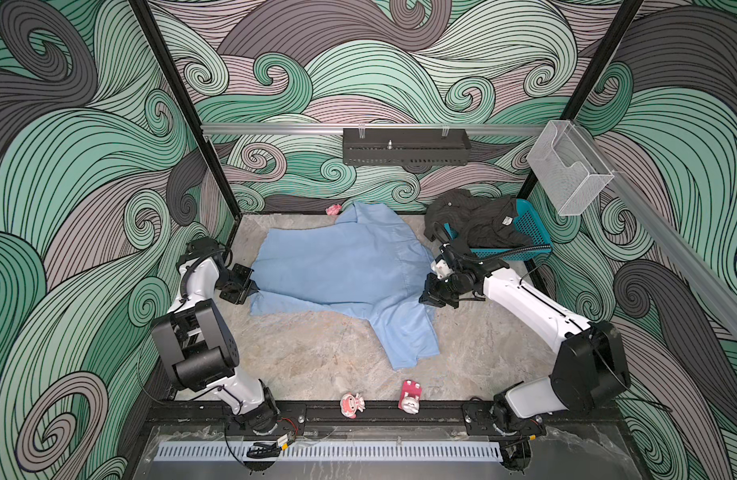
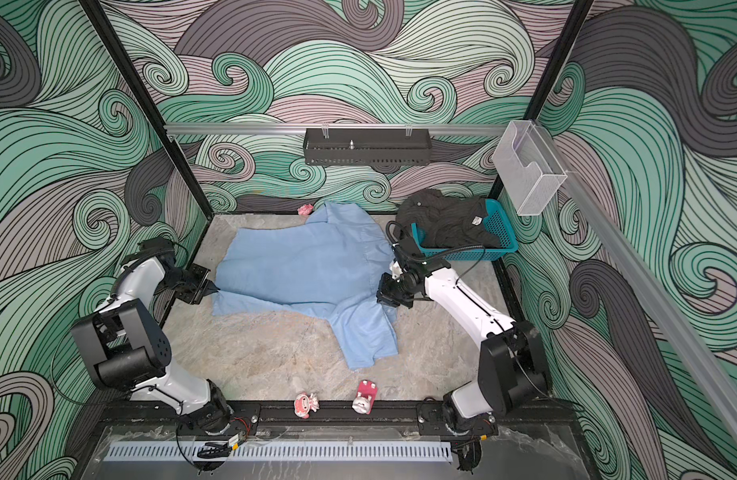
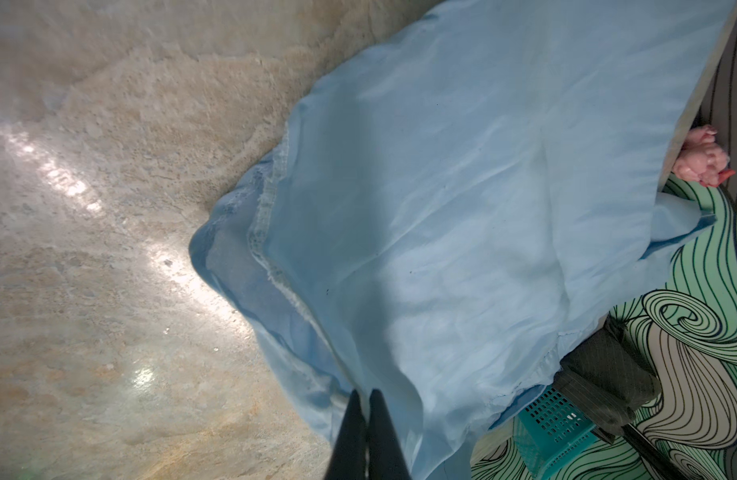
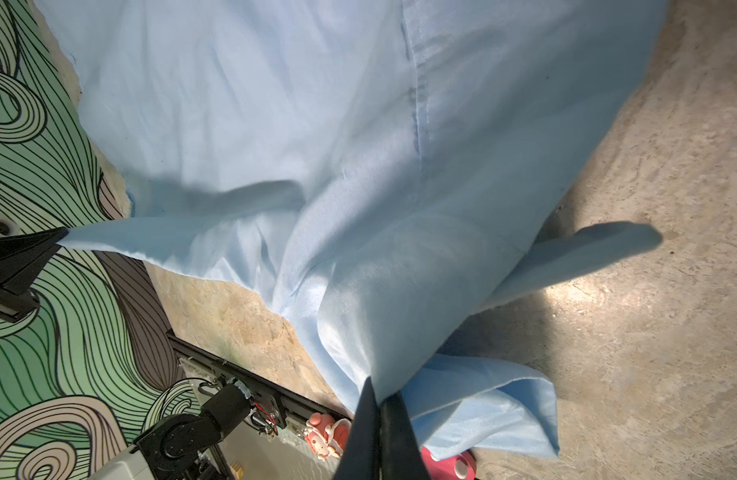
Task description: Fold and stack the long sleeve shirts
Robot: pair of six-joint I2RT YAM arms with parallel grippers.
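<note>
The near piece of the shirt is only partly folded, so the left gripper will carry the shirt's pinched edge outward, lower it onto the shirt's flat body and let go.
A light blue long sleeve shirt lies spread over the middle of the table, one sleeve trailing toward the front. My left gripper is shut on the shirt's left edge, with cloth pinched between its fingers. On the shirt's right side my right gripper is shut on a bunched fold, lifting it a little. The right wrist view also shows the left gripper holding the far corner. A dark charcoal shirt lies crumpled in the basket at the back right.
The teal plastic basket stands at the back right, just behind my right arm. A pink toy lies by the back wall. Two small figurines sit at the front edge. A black tray hangs on the back rail.
</note>
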